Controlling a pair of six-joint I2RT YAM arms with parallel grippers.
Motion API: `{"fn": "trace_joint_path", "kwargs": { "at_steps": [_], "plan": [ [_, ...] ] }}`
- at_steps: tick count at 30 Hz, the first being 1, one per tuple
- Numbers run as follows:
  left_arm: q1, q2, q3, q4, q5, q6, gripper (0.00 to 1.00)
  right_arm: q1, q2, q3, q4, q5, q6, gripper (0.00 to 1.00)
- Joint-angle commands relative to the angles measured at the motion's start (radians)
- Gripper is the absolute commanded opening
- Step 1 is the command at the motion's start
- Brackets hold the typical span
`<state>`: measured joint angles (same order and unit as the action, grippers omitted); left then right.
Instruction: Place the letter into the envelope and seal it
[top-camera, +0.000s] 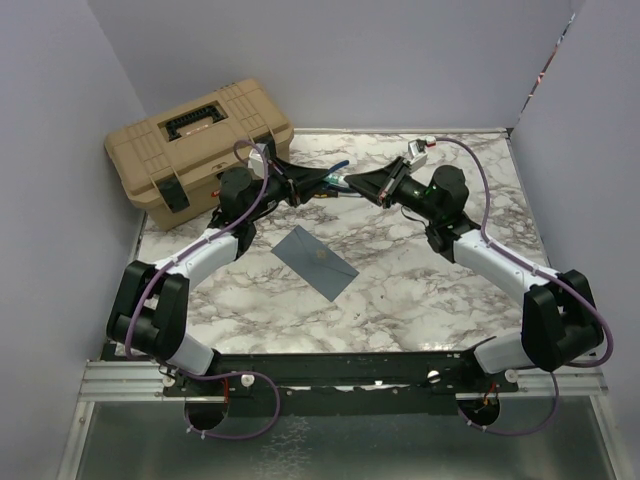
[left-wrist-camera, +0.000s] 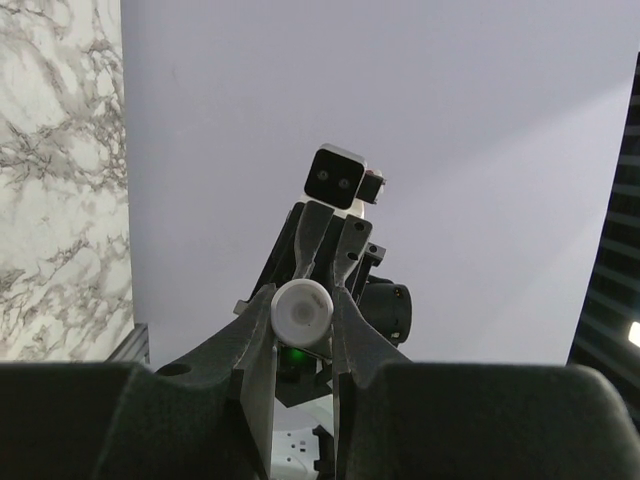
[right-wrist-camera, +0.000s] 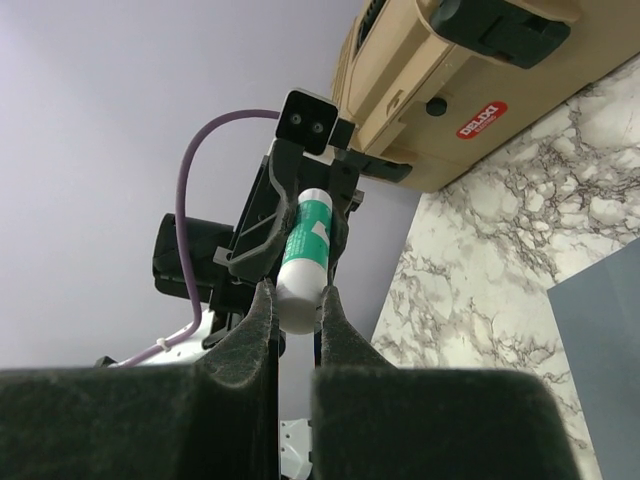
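I should tilt my left gripper down next, lower the glue stick onto the bare marble past the envelope's far corner (top-camera: 320, 207) and let go of it, because that spot is empty.
A green-and-white glue stick (top-camera: 337, 181) hangs in the air over the far middle of the table, held at both ends. My left gripper (top-camera: 325, 180) is shut on one end, whose white round face shows in the left wrist view (left-wrist-camera: 302, 310). My right gripper (top-camera: 351, 184) is shut on the stick's white end (right-wrist-camera: 300, 300), with the green body (right-wrist-camera: 308, 235) running on into the left fingers. The blue-grey envelope (top-camera: 316, 262) lies flat on the marble table, below and nearer than both grippers; a corner of it shows in the right wrist view (right-wrist-camera: 600, 350). The letter is not in view.
A tan plastic toolbox (top-camera: 195, 145) stands closed at the far left corner, just behind the left arm; it also shows in the right wrist view (right-wrist-camera: 450, 90). Grey walls enclose the table (top-camera: 420, 290) on three sides.
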<state>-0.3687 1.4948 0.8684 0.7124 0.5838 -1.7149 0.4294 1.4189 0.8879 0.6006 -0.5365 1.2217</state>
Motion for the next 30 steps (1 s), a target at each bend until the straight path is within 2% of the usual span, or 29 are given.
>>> {"fn": "trace_joint_path", "kwargs": {
  "at_steps": [1, 14, 20, 30],
  "plan": [
    [-0.07, 0.016, 0.049, 0.001, 0.109, 0.053, 0.0, 0.037, 0.036, 0.051, 0.0, 0.009, 0.008, 0.0],
    [-0.11, 0.01, 0.103, 0.001, 0.261, 0.204, 0.0, 0.037, 0.032, 0.062, 0.077, -0.012, 0.129, 0.0],
    [-0.126, -0.01, 0.059, -0.002, 0.268, 0.236, 0.0, 0.037, 0.031, 0.109, 0.023, -0.013, 0.121, 0.0],
    [-0.155, 0.007, 0.066, -0.037, 0.281, 0.271, 0.0, 0.038, 0.056, 0.159, -0.05, -0.031, 0.125, 0.0]
  ]
}}
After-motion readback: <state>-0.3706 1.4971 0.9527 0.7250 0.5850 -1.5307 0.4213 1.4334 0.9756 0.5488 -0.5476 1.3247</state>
